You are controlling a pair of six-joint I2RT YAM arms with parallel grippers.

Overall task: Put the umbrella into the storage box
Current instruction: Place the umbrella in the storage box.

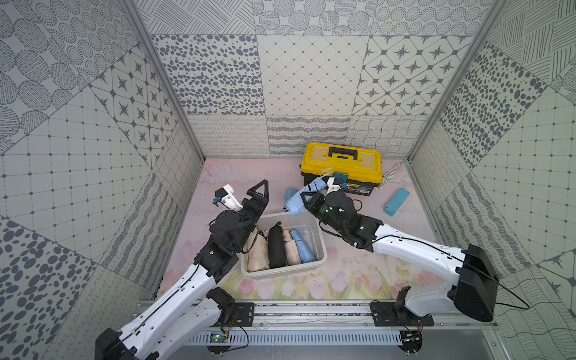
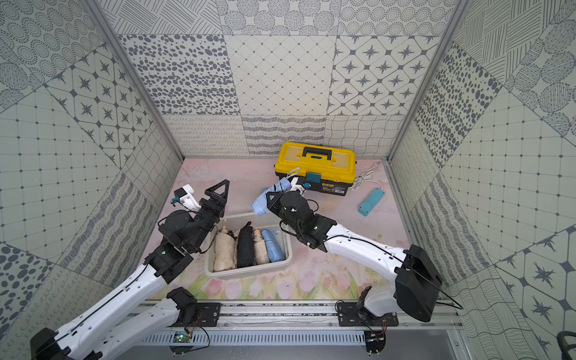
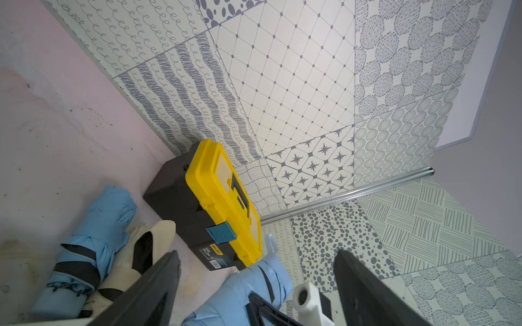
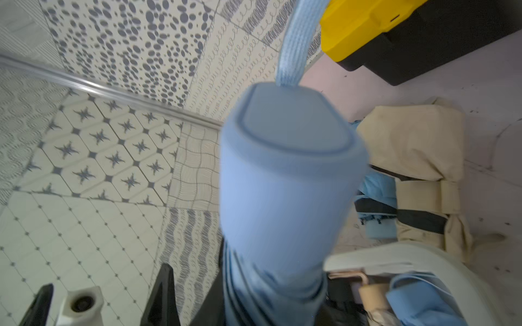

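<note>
My right gripper will next move down and back, tipping downward, to lay its umbrella in the free space (image 1: 315, 240) just right of the boxed blue umbrella and release there, because that spot is below and back of the gripper.
In both top views my right gripper (image 1: 307, 198) (image 2: 273, 199) is shut on a folded light blue umbrella (image 1: 299, 199) (image 2: 265, 199), held tilted above the far rim of the white storage box (image 1: 280, 271) (image 2: 249, 271). The right wrist view shows the umbrella (image 4: 282, 183) end-on with its strap, and the box rim (image 4: 395, 261) below. Several folded umbrellas, beige, black and blue, lie in the box. My left gripper (image 1: 257, 193) (image 3: 255, 254) stands open beside the held umbrella (image 3: 243, 290), touching nothing.
A yellow-lidded black toolbox (image 1: 341, 162) (image 3: 223, 203) stands at the back wall. Another blue umbrella (image 3: 93, 240) and a beige one (image 3: 141, 254) lie on the table behind the box. A blue power strip (image 1: 396, 202) with a white cable lies at the right.
</note>
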